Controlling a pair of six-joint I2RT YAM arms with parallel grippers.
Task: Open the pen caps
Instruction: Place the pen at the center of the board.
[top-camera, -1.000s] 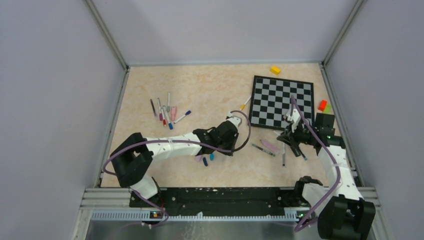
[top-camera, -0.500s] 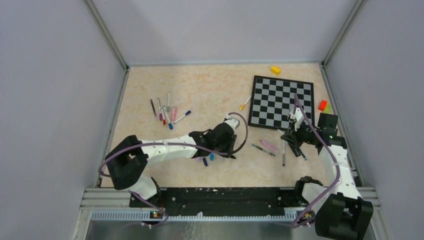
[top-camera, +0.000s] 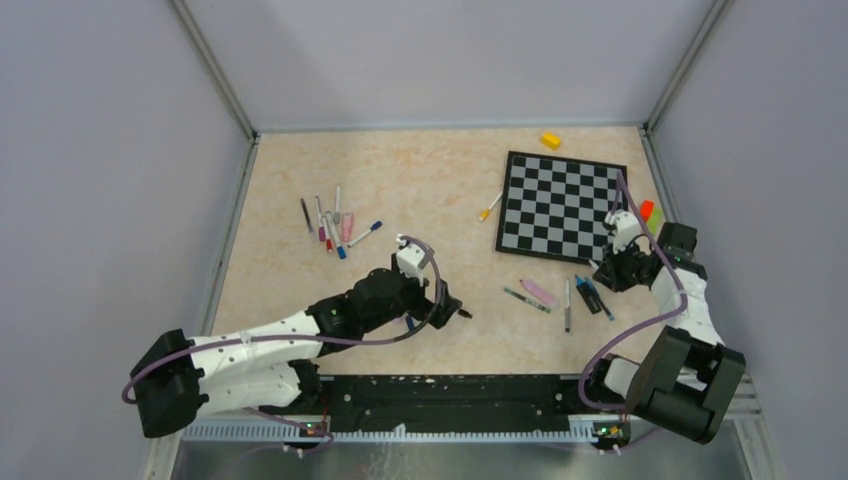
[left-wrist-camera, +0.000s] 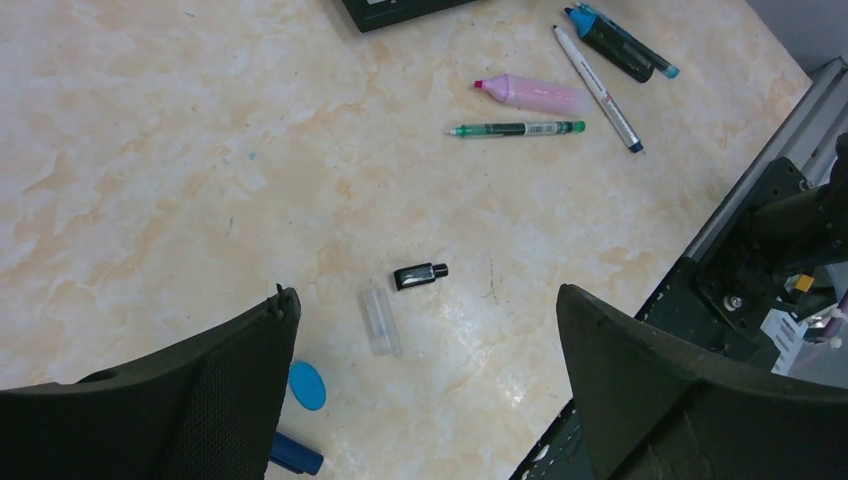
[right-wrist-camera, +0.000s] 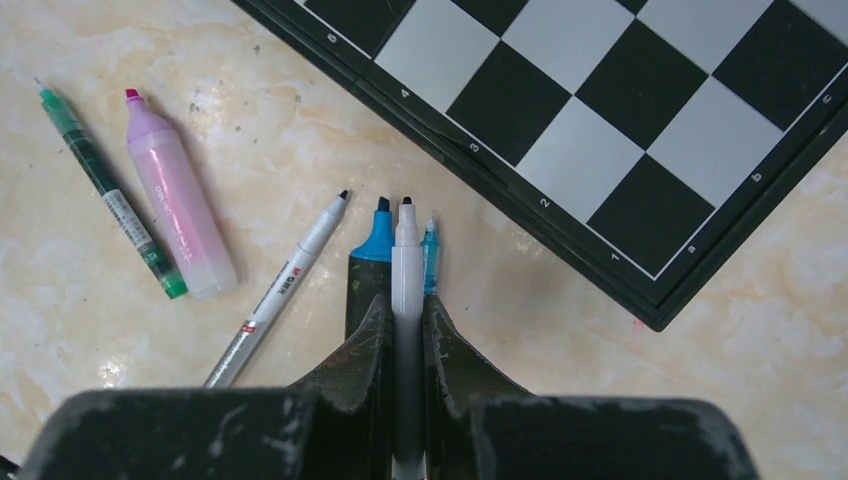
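Observation:
The right gripper moves down and past the teal pen next, toward the right in the wrist view, because bare table (top-camera: 615, 298) (right-wrist-camera: 486, 290) lies open beside that pen.
My left gripper (left-wrist-camera: 430, 400) (top-camera: 447, 308) hangs wide open above the table with nothing between its fingers. Just beyond it lie loose pen caps: a black one (left-wrist-camera: 420, 274), a clear one (left-wrist-camera: 380, 320), a blue one (left-wrist-camera: 307, 385) and a navy one (left-wrist-camera: 295, 455) by the left finger. Near the chessboard's front edge, my right gripper (right-wrist-camera: 405, 305) (top-camera: 608, 275) is shut on a thin white pen (right-wrist-camera: 406, 250) whose black tip is bare. Several capped pens (top-camera: 333, 222) lie in a pile at the left. An orange-capped pen (top-camera: 489, 207) lies beside the board.
Uncapped pens lie under the right gripper: a pink highlighter (right-wrist-camera: 180, 210), a green pen (right-wrist-camera: 105, 195), a white marker (right-wrist-camera: 285, 285), a blue-tipped marker (right-wrist-camera: 375, 245) and a teal pen (right-wrist-camera: 430, 255). The chessboard (top-camera: 563, 205), a yellow block (top-camera: 550, 140) and red and green blocks (top-camera: 647, 211) sit at the right.
My left gripper has opened, and the arm has drawn back toward the near left; the black cap now lies on the table. The right arm moved right, still holding the white pen.

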